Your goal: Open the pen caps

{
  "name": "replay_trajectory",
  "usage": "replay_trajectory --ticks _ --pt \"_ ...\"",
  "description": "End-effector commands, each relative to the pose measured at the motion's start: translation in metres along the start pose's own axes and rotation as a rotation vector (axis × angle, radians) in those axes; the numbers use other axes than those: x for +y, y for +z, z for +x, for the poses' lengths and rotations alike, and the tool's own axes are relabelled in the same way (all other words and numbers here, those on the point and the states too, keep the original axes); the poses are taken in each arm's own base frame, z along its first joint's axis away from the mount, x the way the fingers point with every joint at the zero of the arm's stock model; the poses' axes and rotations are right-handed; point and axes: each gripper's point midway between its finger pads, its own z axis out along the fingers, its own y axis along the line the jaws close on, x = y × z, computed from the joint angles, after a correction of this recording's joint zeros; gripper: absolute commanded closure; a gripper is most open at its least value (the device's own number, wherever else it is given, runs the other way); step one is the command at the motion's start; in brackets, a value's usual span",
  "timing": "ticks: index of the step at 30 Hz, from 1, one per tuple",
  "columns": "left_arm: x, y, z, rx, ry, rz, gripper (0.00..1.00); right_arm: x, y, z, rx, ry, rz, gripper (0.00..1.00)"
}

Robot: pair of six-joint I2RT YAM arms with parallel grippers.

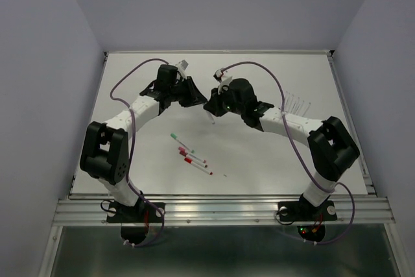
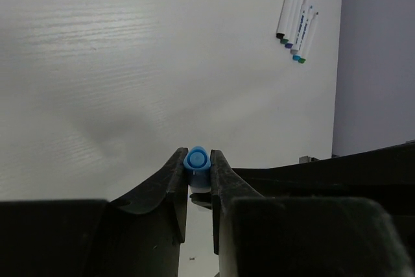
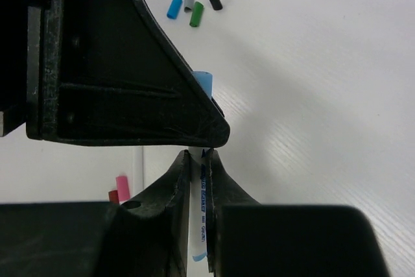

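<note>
My left gripper moves away from the right gripper and down over the group of loose caps next, since they lie together on the tabletop.
In the top view my left gripper (image 1: 196, 97) and right gripper (image 1: 211, 106) meet tip to tip above the middle of the table. The left gripper (image 2: 197, 157) is shut on a light blue pen cap (image 2: 196, 160), whose round end faces the left wrist camera. The right gripper (image 3: 198, 156) is shut on the pen's white barrel (image 3: 200, 189), which has blue print. From the right wrist, the same blue cap (image 3: 203, 83) peeks out behind the left gripper's black finger (image 3: 130, 63). Whether cap and barrel are still joined is hidden.
Several loose caps (image 3: 196, 13) in blue, grey, green, black and purple lie on the table, plus a pink cap (image 3: 122, 187) and a red one still on their pens. A row of pens (image 2: 297, 21) lies at the right side (image 1: 297, 102). Four more pens (image 1: 191, 155) lie nearer the arms' bases.
</note>
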Motion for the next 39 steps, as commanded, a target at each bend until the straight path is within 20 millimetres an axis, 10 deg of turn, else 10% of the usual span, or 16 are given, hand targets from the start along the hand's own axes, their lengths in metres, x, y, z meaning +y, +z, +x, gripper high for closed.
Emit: replay_trajectory --ticks 1,19,24,36,39 --pt "0.004 -0.021 -0.090 -0.282 0.058 -0.064 1.00 0.038 -0.025 0.045 0.150 0.098 -0.171 0.99" --pt "0.059 -0.054 -0.137 -0.465 -0.099 -0.271 1.00 0.058 -0.052 0.038 0.104 0.089 -0.258 0.99" --pt "0.060 -0.051 -0.139 -0.453 -0.083 -0.280 1.00 0.045 -0.047 0.030 0.076 0.079 -0.183 0.99" --pt "0.145 -0.031 -0.112 -0.323 -0.136 -0.629 1.00 0.003 -0.040 0.018 0.060 0.074 0.028 0.99" --pt "0.155 -0.029 -0.110 -0.322 -0.132 -0.666 0.85 -0.005 -0.040 0.017 0.063 0.070 0.061 0.99"
